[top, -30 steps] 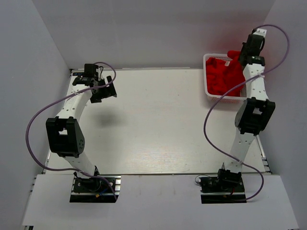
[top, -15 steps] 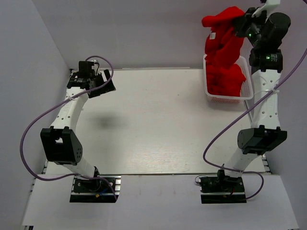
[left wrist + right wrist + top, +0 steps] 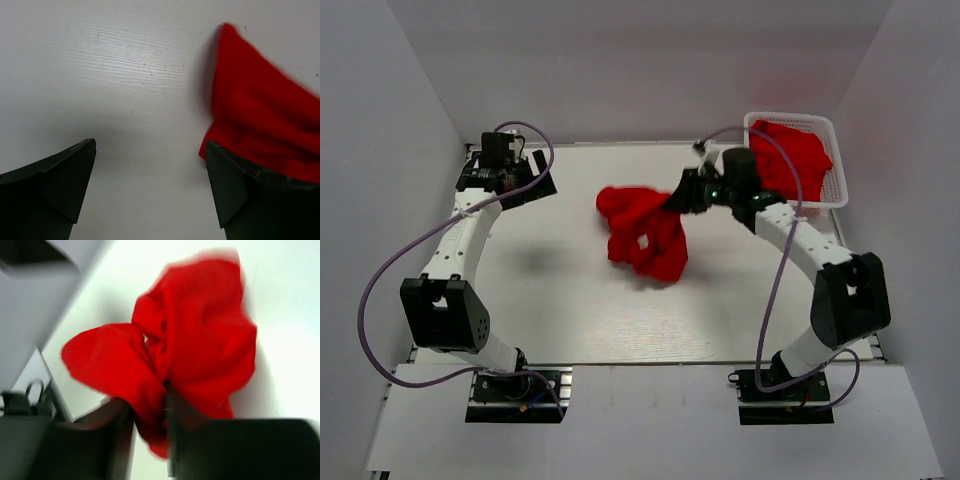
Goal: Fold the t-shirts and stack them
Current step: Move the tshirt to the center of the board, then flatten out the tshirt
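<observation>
The t-shirt's white label (image 3: 643, 241) is to the right of my empty left gripper in the top view. I will next swing the gripper that way, back and down onto the label.
A bunched red t-shirt (image 3: 645, 235) hangs over the middle of the table from my right gripper (image 3: 678, 197). In the right wrist view the jaws stand a little apart, and a fold of the t-shirt (image 3: 200, 340) fills the gap at my right gripper (image 3: 150, 405); that picture is blurred. More red t-shirts (image 3: 795, 150) lie in the white basket (image 3: 840, 170) at the back right. My left gripper (image 3: 535, 188) hovers at the back left, wide open and empty (image 3: 150, 150). The t-shirt's edge (image 3: 260, 125) shows beyond its right finger.
The white lattice basket stands in the table's back right corner against the wall. Grey walls close in the table on the left, back and right. Purple cables loop from both arms.
My right arm has swung the t-shirt out of the basket, from high above it down and left to the table's middle. The left arm has barely moved.
</observation>
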